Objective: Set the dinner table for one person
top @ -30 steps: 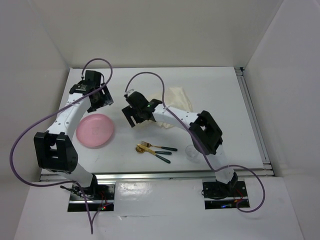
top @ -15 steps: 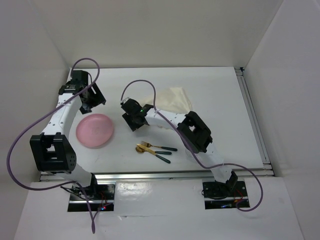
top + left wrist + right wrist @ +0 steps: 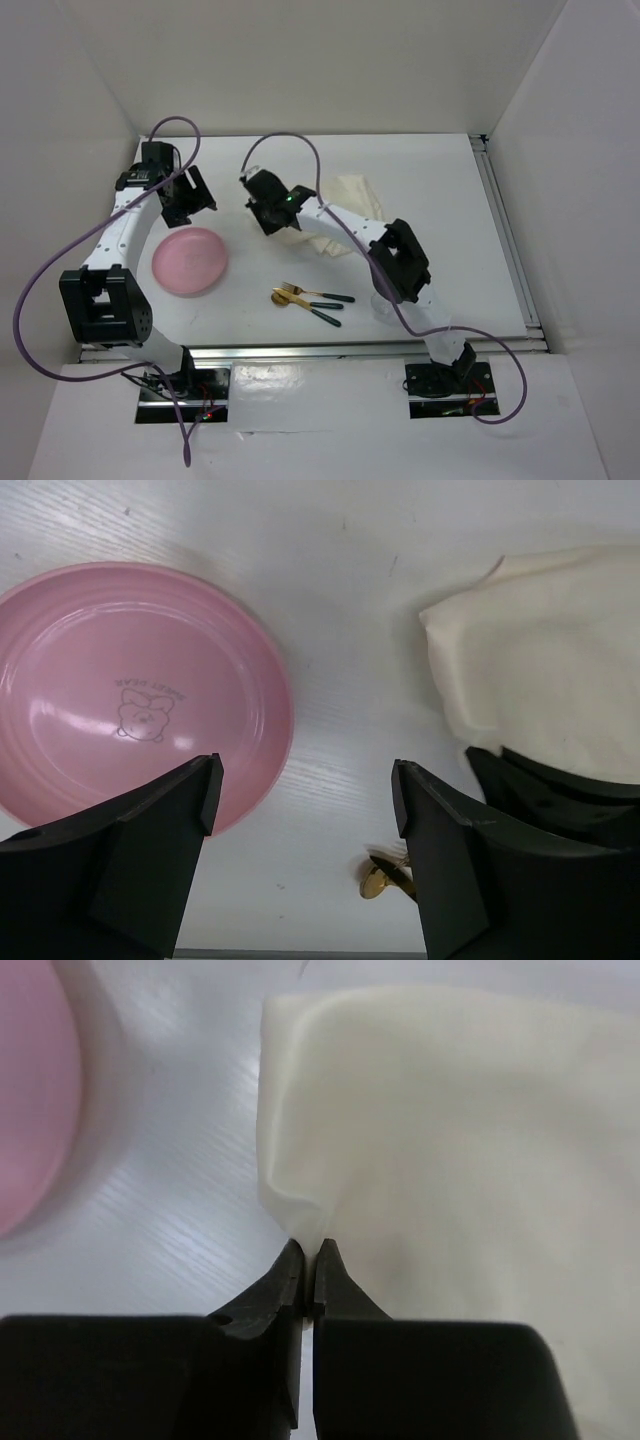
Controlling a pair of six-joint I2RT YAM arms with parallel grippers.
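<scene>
My right gripper should move up next, to the right in the top view, then stay high above the table beyond the glass and let go, because the cloth is bunched up.
On the white dinner table lies a cream cloth. My right gripper is shut on the cloth's near left corner, a pinched fold rising between the tips. A pink plate rests flat at the left. My left gripper hangs open above the plate's far right edge, holding nothing. A gold fork and spoon with dark handles lie near the front; the spoon bowl shows between the left fingers.
A clear glass stands at the front right, partly behind the right arm's elbow. Metal rails run along the front edge and the right edge. White walls close in the table on three sides.
The right gripper went from open to shut on the cloth's corner and shifted slightly toward the back. The left arm swung left and stays open.
</scene>
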